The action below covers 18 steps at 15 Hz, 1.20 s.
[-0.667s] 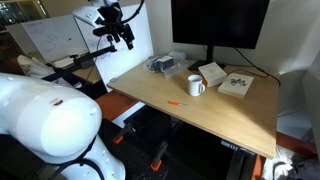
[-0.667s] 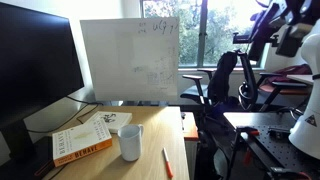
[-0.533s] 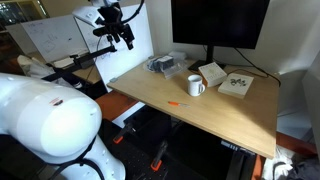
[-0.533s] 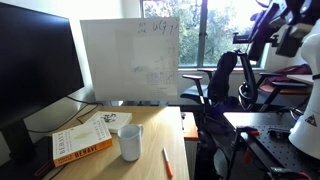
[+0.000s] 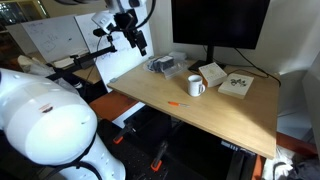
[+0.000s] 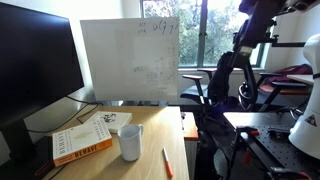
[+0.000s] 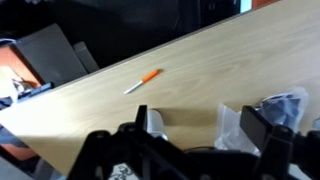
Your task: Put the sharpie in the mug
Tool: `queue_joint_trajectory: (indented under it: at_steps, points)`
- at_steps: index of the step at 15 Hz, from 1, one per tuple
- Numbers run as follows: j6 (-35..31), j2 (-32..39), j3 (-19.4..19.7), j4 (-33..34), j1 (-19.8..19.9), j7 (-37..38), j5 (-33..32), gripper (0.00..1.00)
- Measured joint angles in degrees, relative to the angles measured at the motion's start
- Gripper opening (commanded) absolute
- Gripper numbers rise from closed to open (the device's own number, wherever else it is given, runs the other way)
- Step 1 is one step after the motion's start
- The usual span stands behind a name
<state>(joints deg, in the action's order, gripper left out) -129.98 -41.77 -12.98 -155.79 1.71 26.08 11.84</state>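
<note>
My gripper should lower far down and turn its open fingers first to straddle the orange-red sharpie's middle (image 5: 177, 103) (image 7: 143, 81), because the sharpie lies slanted to them.
The orange-red sharpie (image 5: 175, 105) lies flat on the wooden desk near its front edge. It also shows in an exterior view (image 6: 167, 163) and in the wrist view (image 7: 143, 81). The white mug (image 5: 196, 86) stands upright and empty just behind it (image 6: 130, 144). My gripper (image 5: 137, 42) hangs high in the air beyond the desk's side edge, well away from both. In the wrist view its fingers (image 7: 200, 125) are spread apart with nothing between them. The whitish shape behind one finger is the white mug.
A dark monitor (image 5: 220, 25) stands at the back of the desk (image 5: 220, 115). A book (image 5: 237, 84), a flat white box (image 5: 211, 74) and a plastic bag of items (image 5: 163, 64) lie near the mug. A whiteboard (image 6: 130, 62) stands beside the desk.
The arm has swung toward the desk, so the gripper is now closer to the whiteboard's edge. The sharpie and the mug have not moved.
</note>
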Motion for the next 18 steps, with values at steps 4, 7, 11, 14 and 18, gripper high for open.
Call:
queue_joint_trajectory:
  at_steps: [4, 7, 11, 14, 18]
  points:
    - [-8.2, 13.9, 0.2, 0.8, 7.4, 5.2, -0.6, 1.0]
    - [-15.6, 26.5, 0.5, 3.4, 9.4, 12.3, -0.7, 1.0]
    - [-24.1, 41.6, 3.6, 9.2, 8.6, 22.3, -0.9, 1.0]
    - [-26.0, 51.0, 8.2, 14.5, 5.5, 27.4, -1.1, 1.0]
    - [-26.1, 62.0, 13.5, 20.8, -0.1, 28.8, -0.8, 1.0]
